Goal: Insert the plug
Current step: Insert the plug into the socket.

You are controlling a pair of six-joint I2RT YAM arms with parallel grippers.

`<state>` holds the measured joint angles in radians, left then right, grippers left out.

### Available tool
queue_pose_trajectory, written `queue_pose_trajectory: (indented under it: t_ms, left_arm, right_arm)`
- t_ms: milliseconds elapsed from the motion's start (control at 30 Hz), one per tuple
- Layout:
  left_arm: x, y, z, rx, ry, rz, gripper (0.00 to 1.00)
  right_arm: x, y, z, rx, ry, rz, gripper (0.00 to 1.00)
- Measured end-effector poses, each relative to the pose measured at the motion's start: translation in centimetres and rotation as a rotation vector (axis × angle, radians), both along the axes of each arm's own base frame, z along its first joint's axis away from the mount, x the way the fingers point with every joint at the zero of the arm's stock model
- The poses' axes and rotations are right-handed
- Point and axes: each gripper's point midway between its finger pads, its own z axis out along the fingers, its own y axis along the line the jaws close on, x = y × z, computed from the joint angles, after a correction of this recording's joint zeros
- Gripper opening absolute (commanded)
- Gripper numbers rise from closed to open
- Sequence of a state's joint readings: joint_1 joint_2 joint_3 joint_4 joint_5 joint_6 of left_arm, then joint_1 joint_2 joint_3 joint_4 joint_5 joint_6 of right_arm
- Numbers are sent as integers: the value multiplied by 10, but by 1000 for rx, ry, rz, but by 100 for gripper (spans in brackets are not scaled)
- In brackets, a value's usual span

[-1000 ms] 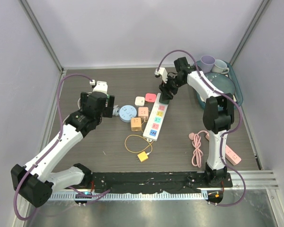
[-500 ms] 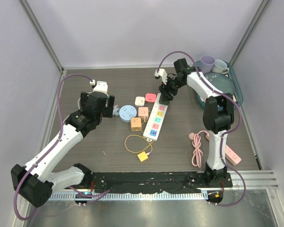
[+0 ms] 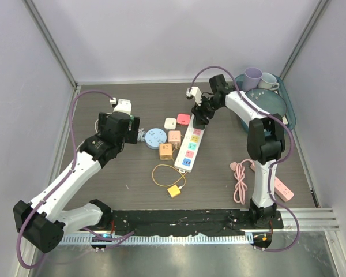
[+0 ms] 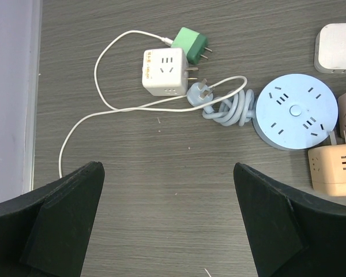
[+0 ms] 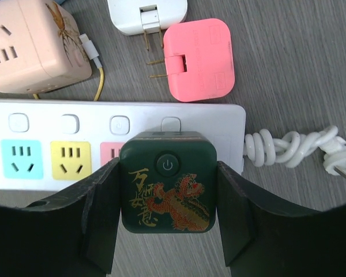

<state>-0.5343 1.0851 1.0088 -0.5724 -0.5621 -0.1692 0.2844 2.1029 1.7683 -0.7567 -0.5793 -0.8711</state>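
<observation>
I will move my right gripper to the right in the top view, swinging the strip's cord end (image 5: 230, 131) along. Then I will let go of the plug, because it is over the strip's end socket.
My right gripper (image 5: 168, 176) is shut on the plug (image 5: 168, 182), a dark green cube with a gold and red dragon and a power button. The plug sits over the end socket of the white power strip (image 5: 222, 122), right beside its pink socket. Whether its prongs are inside the socket is hidden. In the top view that gripper (image 3: 200, 119) is at the far end of the strip (image 3: 190, 149). My left gripper (image 4: 168, 196) stands wide open above bare table, with nothing between its fingers; in the top view it is to the left (image 3: 132, 130).
A pink flat adapter (image 5: 199, 60), a white adapter (image 5: 147, 14) and a peach cube (image 5: 34, 46) lie just beyond the strip. Its coiled white cord (image 5: 294, 144) lies to the right. Ahead of the left gripper are a white cube (image 4: 164, 72), green plug (image 4: 189, 43) and blue round socket (image 4: 297, 112).
The right wrist has shifted slightly down while its fingers stay on the plug at the strip's far end. The left arm has not moved.
</observation>
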Motion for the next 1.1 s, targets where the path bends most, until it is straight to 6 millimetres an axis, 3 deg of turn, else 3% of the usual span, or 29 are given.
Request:
queue_pose_trajectory:
  t_ms: [133, 667, 800, 967, 1100]
  left_arm:
    - [0, -1, 0, -3, 2, -5, 100]
    - [1, -2, -4, -3, 0, -7, 99]
    - [0, -3, -10, 1, 11, -17, 100]
    - [3, -8, -9, -15, 3, -38, 100]
    - [3, -11, -8, -29, -4, -49, 100]
  right_arm:
    - [-1, -4, -10, -35, 4, -18, 1]
    - [-6, -19, -12, 28, -9, -70, 1]
    - [-12, -32, -11, 45, -21, -117, 1]
    - [-30, -63, -11, 61, -28, -217, 1]
    - [-30, -66, -11, 84, -44, -254, 1]
